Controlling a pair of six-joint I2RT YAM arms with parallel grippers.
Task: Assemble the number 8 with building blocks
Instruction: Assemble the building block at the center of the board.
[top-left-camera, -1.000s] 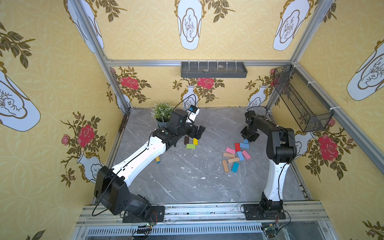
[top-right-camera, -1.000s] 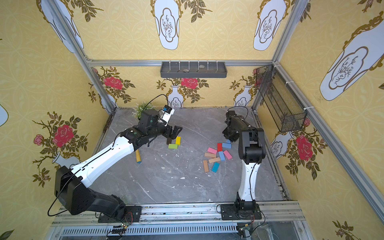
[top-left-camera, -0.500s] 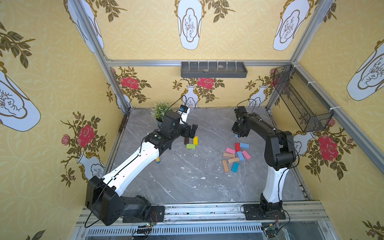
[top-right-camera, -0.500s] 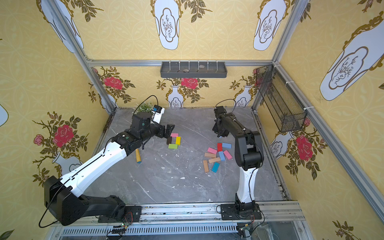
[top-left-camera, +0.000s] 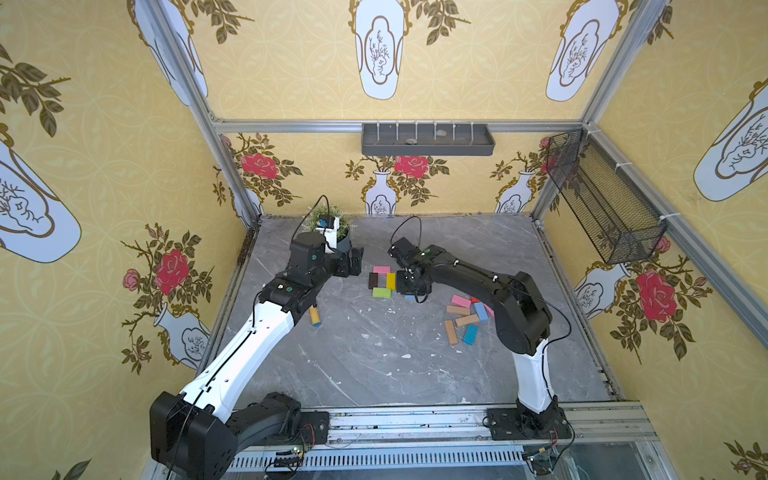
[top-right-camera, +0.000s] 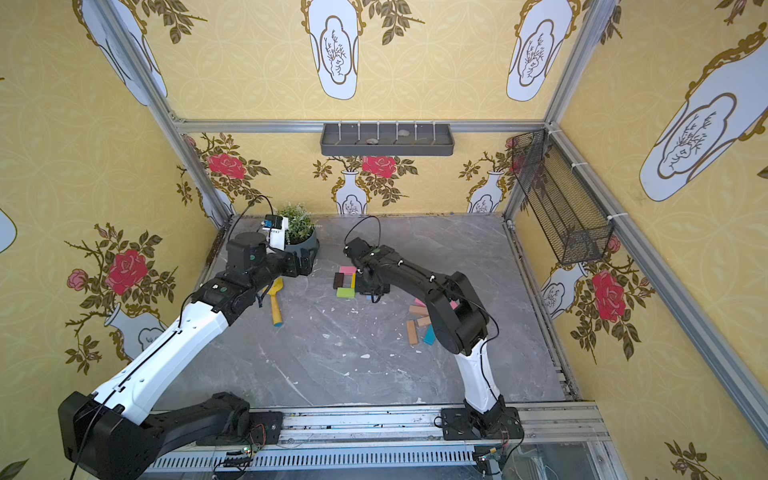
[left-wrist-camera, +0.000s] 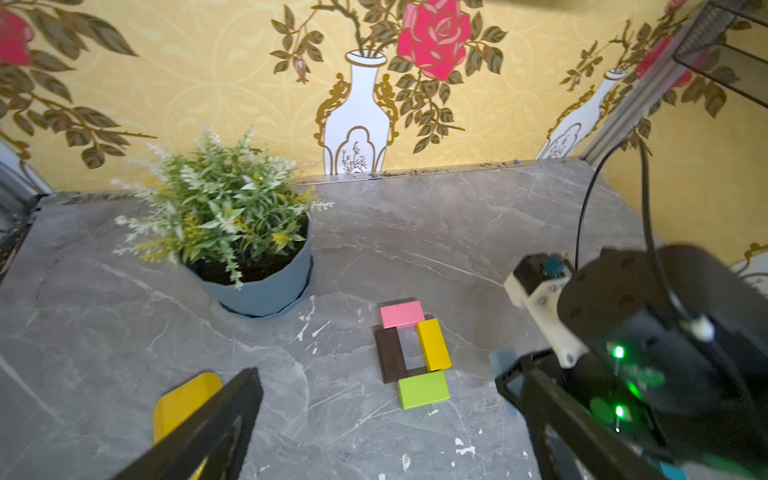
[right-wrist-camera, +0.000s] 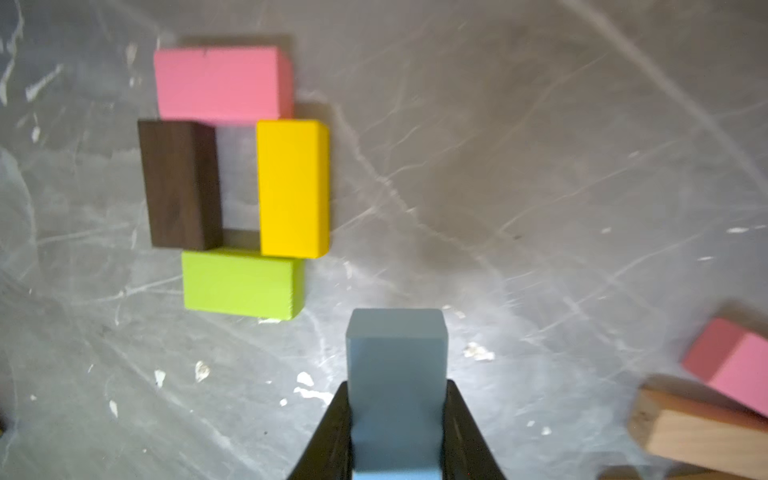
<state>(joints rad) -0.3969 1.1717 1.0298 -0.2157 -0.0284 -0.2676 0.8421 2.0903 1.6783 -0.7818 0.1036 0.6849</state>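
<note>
My right gripper moves toward the yellow scoop and down beside the green block's scoop-side near corner (top-left-camera: 375, 296) (right-wrist-camera: 188, 306) next. That corner lies below it, and only one loop is built.
Four building blocks lie flat in a closed ring: pink (top-left-camera: 380, 269), dark brown (top-left-camera: 372, 280), yellow (top-left-camera: 390, 281) and green (top-left-camera: 381, 292). The same ring shows in the right wrist view, where the green block (right-wrist-camera: 241, 282) is nearest the jaws. My right gripper (right-wrist-camera: 397, 388) is shut on a light blue block (right-wrist-camera: 397, 357), held above the table just right of the green block. In a top view the right gripper (top-left-camera: 411, 291) hangs beside the ring's right side. My left gripper (top-left-camera: 357, 262) stands open and empty left of the ring, by the plant pot.
A loose pile of blocks (top-left-camera: 465, 316) in pink, tan, blue and red lies to the right. A potted plant (top-left-camera: 328, 224) stands at the back left. A yellow scoop (top-right-camera: 276, 286) with a blue end (top-left-camera: 314, 316) to its handle lies under the left arm.
My right gripper has carried the blue block leftwards from the pile to the ring's right side. The left gripper has drawn back leftwards off the ring, still open.
</note>
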